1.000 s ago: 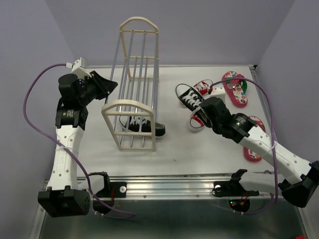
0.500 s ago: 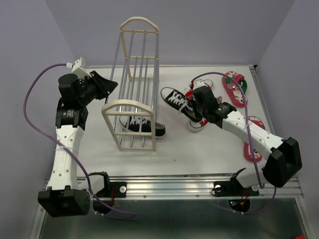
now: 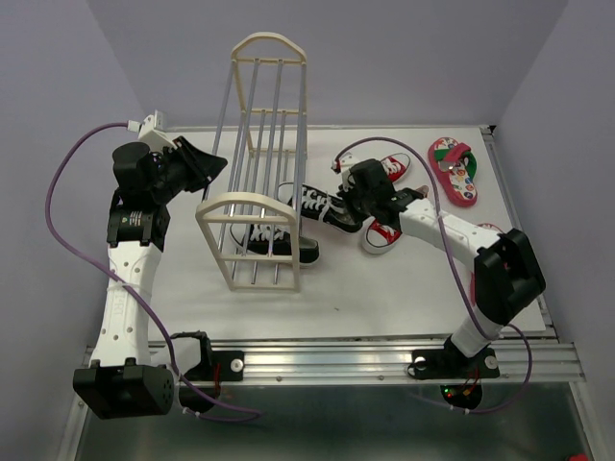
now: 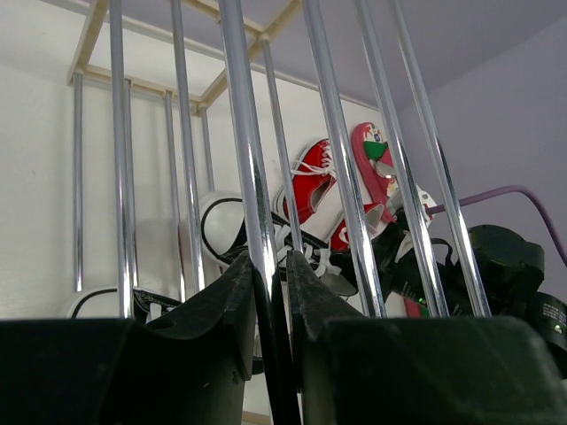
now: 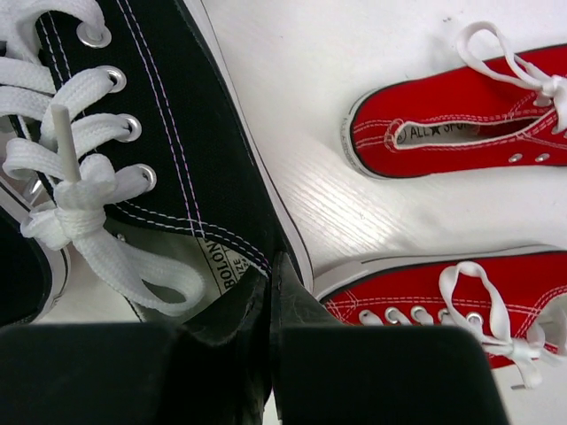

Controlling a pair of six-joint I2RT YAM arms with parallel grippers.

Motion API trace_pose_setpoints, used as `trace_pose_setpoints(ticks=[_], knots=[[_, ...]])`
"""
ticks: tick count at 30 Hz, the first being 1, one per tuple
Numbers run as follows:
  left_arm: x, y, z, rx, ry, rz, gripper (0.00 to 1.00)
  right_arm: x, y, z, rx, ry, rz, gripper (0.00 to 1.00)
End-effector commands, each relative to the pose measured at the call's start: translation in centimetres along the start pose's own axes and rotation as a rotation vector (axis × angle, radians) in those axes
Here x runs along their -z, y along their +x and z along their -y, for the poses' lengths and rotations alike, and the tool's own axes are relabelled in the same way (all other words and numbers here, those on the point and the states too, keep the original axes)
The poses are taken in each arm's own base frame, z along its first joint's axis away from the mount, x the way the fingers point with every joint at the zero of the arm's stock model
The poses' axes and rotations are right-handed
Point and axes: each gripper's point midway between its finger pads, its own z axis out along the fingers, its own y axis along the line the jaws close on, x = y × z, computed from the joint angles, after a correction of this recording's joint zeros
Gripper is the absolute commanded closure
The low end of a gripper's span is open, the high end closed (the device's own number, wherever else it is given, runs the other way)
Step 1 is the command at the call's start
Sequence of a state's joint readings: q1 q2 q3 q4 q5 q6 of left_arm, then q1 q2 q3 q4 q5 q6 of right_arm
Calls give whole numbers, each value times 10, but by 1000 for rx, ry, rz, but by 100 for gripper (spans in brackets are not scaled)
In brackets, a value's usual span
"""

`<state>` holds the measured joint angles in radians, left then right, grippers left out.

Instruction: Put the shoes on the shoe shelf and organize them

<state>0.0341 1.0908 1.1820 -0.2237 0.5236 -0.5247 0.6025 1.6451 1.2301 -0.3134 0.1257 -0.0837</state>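
Note:
I need to move the black sneaker in my right gripper further into the shelf next, with its toe beside the other sneaker. The sneaker's heel still sticks out of the shelf.
The shoe shelf [image 3: 258, 206] stands left of centre, cream frames joined by grey rods. My left gripper [image 3: 208, 165] is shut on one of its rods [image 4: 257, 221], as the left wrist view [image 4: 270, 263] shows. My right gripper [image 3: 348, 206] is shut on the side wall of a black sneaker [image 3: 313, 204], held at the shelf's right side; the grip shows in the right wrist view [image 5: 268, 266] on the sneaker [image 5: 168, 142]. The other black sneaker [image 3: 281, 246] lies on the shelf's bottom tier. Two red sneakers [image 3: 391, 168] [image 3: 383, 234] lie right of the gripper.
One flip-flop [image 3: 454, 170] lies at the table's far right; the other is mostly hidden by my right arm. The red sneakers [image 5: 461, 115] [image 5: 434, 297] lie close under my right wrist. The purple cable loops over the right arm.
My right gripper has carried the black sneaker leftward from beside the red sneakers to the shelf's right side. The left arm and the shelf have not moved.

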Motion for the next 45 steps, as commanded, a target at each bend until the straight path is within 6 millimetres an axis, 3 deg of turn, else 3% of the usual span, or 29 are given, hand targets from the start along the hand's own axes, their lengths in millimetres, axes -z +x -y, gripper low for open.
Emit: trace_pose_setpoints(ticks=[1, 11, 22, 27, 35, 38, 45], knots=[[-14, 47, -40, -118, -52, -147, 100, 13, -92, -17, 10, -128, 318, 99], [-14, 48, -40, -118, -46, -149, 100, -20, -105, -32, 39, -194, 339, 99], [-16, 50, -41, -116, -43, -156, 100, -34, -128, -44, 88, -257, 393, 99], [-17, 50, -41, -118, -41, -155, 100, -47, -127, -53, 95, -299, 382, 99], [-20, 52, -43, -114, -37, -169, 100, -52, -139, -59, 96, -337, 392, 99], [-20, 53, -43, -112, -37, -172, 100, -57, -141, -60, 99, -340, 393, 99], [-22, 53, -46, -107, -44, -174, 100, -67, -123, -71, 119, -400, 320, 96]])
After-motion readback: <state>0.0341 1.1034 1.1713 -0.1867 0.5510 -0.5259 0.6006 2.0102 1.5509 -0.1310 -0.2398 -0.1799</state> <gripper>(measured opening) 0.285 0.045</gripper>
